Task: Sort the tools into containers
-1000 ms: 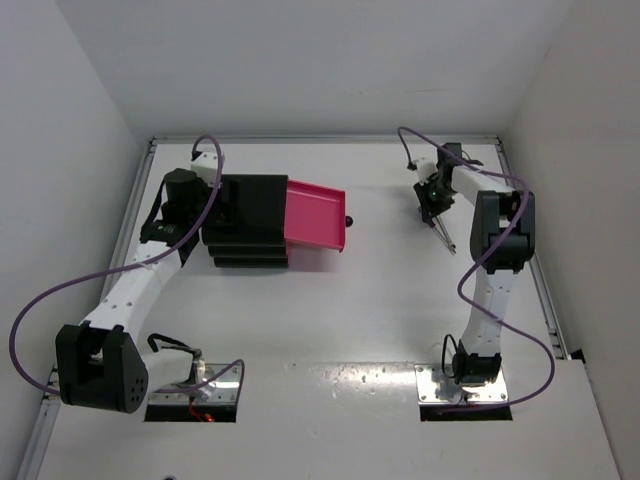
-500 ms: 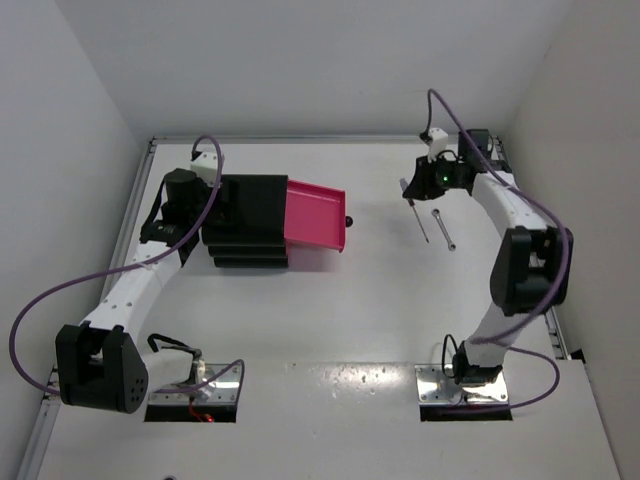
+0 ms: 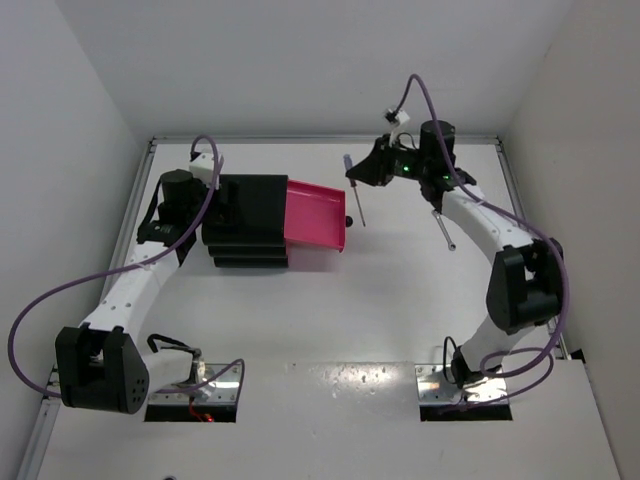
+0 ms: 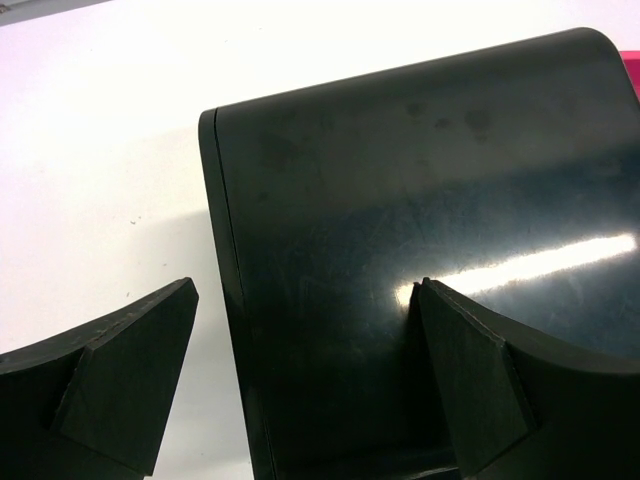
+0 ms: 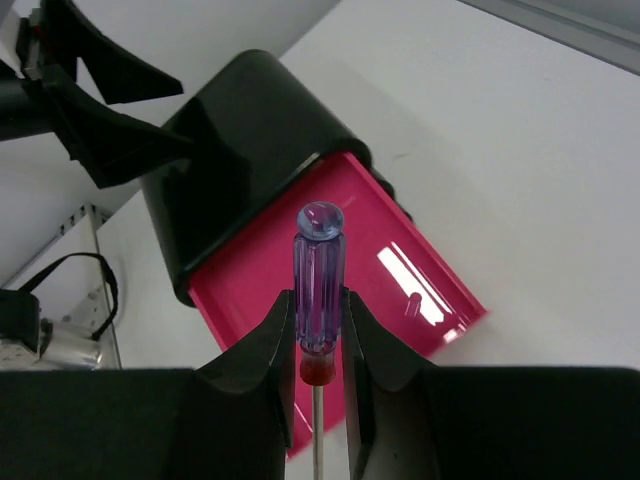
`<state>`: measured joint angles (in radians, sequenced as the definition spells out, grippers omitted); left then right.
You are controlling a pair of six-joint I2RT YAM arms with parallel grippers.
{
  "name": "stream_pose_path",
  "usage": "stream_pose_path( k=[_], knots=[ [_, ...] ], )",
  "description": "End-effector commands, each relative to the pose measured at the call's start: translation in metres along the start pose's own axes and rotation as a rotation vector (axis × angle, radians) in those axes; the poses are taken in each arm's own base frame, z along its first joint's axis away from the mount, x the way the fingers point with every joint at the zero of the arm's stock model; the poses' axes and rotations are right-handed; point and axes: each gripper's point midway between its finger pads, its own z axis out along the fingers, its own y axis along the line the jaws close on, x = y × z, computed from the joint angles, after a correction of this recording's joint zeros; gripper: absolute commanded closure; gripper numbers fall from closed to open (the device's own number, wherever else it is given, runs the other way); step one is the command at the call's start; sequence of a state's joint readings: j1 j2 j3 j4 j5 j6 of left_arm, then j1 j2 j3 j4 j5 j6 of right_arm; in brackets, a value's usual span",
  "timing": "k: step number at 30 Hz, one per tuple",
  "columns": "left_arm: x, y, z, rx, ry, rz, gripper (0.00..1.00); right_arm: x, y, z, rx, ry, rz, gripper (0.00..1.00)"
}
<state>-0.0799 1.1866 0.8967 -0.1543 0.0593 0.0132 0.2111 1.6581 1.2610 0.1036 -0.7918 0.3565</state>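
Note:
The right gripper carries the screwdriver (image 3: 357, 205) to the open magenta drawer next, lowers it and releases. The drawer lies below my right gripper and to its left in the top view.
My right gripper (image 5: 318, 297) is shut on the clear purple handle of a small screwdriver (image 5: 318, 262) with a red collar and a thin metal shaft. In the top view the gripper (image 3: 358, 175) holds the screwdriver (image 3: 357, 205) in the air just right of the open magenta drawer (image 3: 312, 212). The drawer (image 5: 400, 240) sticks out of the black cabinet (image 3: 248, 215) and looks empty. My left gripper (image 4: 305, 290) is open, with one finger over the cabinet (image 4: 400, 180) top and the other beside its edge. A thin metal wrench (image 3: 446, 228) lies on the table at right. No yellow-and-black tool or black-handled tool shows, but a wrench lies on the table at right.
The drawer's black knob (image 3: 350, 220) points right, close under the screwdriver's shaft. White walls close in the table on the left, back and right. The left arm (image 3: 140, 270) stretches along the table's left side.
My right arm has swung left from the far right of the table, carrying the screwdriver up to the open drawer. The wrench stayed on the table. The left arm has not moved.

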Motion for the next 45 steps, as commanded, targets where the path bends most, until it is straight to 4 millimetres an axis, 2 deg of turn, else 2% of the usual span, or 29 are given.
stream_pose_path(
  k=[1, 2, 3, 9, 10, 12, 14, 16, 17, 20, 22, 24, 25, 26, 29, 31, 32, 35, 39, 40, 45],
  knots=[
    [0.024, -0.001, -0.004, 0.018, 0.095, -0.004, 0.0, -0.041, 0.027, 0.022, -0.08, -0.105, -0.094, 1.0],
    [0.026, -0.001, -0.002, 0.019, 0.104, -0.004, 0.0, -0.033, 0.031, 0.031, -0.091, -0.088, -0.098, 1.0],
    [0.026, -0.001, -0.002, 0.019, 0.104, -0.004, 0.0, -0.04, 0.036, 0.034, -0.095, -0.105, -0.117, 1.0],
    [0.029, -0.001, 0.0, 0.02, 0.114, -0.005, 0.0, -0.02, 0.051, 0.059, -0.143, -0.073, -0.126, 1.0],
    [0.029, -0.001, 0.0, 0.02, 0.114, -0.005, 0.0, -0.017, 0.047, 0.062, -0.131, -0.07, -0.129, 1.0],
    [0.029, -0.001, 0.0, 0.02, 0.114, -0.005, 0.0, -0.014, 0.053, 0.068, -0.151, -0.069, -0.138, 1.0],
    [0.029, -0.001, 0.0, 0.02, 0.114, -0.005, 0.0, -0.01, 0.05, 0.072, -0.15, -0.066, -0.135, 1.0],
    [0.029, -0.001, 0.0, 0.02, 0.114, -0.005, 0.0, 0.005, 0.045, 0.081, -0.153, -0.036, -0.114, 1.0],
    [0.029, 0.0, 0.0, 0.02, 0.113, 0.004, 0.0, 0.002, 0.05, 0.083, -0.163, -0.04, -0.122, 1.0],
    [0.033, 0.001, 0.0, 0.012, 0.124, 0.004, 0.0, 0.009, 0.047, 0.092, -0.167, -0.022, -0.131, 1.0],
    [0.035, 0.0, -0.002, 0.012, 0.124, 0.004, 0.0, 0.017, 0.052, 0.097, -0.178, 0.005, -0.144, 1.0],
    [0.035, 0.0, -0.002, 0.012, 0.124, 0.004, 0.0, 0.02, 0.053, 0.101, -0.184, 0.013, -0.182, 1.0],
    [0.035, 0.0, -0.002, 0.012, 0.124, 0.004, 0.0, 0.031, 0.053, 0.104, -0.187, 0.044, -0.176, 1.0],
    [0.035, 0.0, -0.002, 0.012, 0.124, 0.004, 0.0, 0.032, 0.048, 0.106, -0.175, 0.048, -0.202, 1.0],
    [0.035, 0.0, -0.002, 0.012, 0.124, 0.004, 0.0, 0.041, 0.053, 0.112, -0.182, 0.076, -0.211, 1.0],
    [0.035, 0.001, -0.002, 0.013, 0.124, 0.013, 0.0, 0.053, 0.052, 0.116, -0.185, 0.103, -0.194, 1.0],
    [0.035, 0.001, -0.002, 0.013, 0.124, 0.013, 0.0, 0.049, 0.052, 0.117, -0.176, 0.094, -0.2, 1.0],
    [0.035, 0.001, -0.002, 0.013, 0.124, 0.013, 0.0, 0.061, 0.054, 0.125, -0.181, 0.115, -0.201, 1.0],
    [0.035, 0.001, -0.002, 0.013, 0.124, 0.013, 0.0, 0.064, 0.052, 0.127, -0.179, 0.124, -0.194, 1.0],
    [0.035, 0.001, -0.002, 0.013, 0.124, 0.013, 0.0, 0.071, 0.052, 0.129, -0.176, 0.142, -0.195, 1.0],
    [0.035, 0.001, -0.002, 0.013, 0.124, 0.013, 0.0, 0.075, 0.047, 0.129, -0.157, 0.146, -0.2, 0.97]
  ],
)
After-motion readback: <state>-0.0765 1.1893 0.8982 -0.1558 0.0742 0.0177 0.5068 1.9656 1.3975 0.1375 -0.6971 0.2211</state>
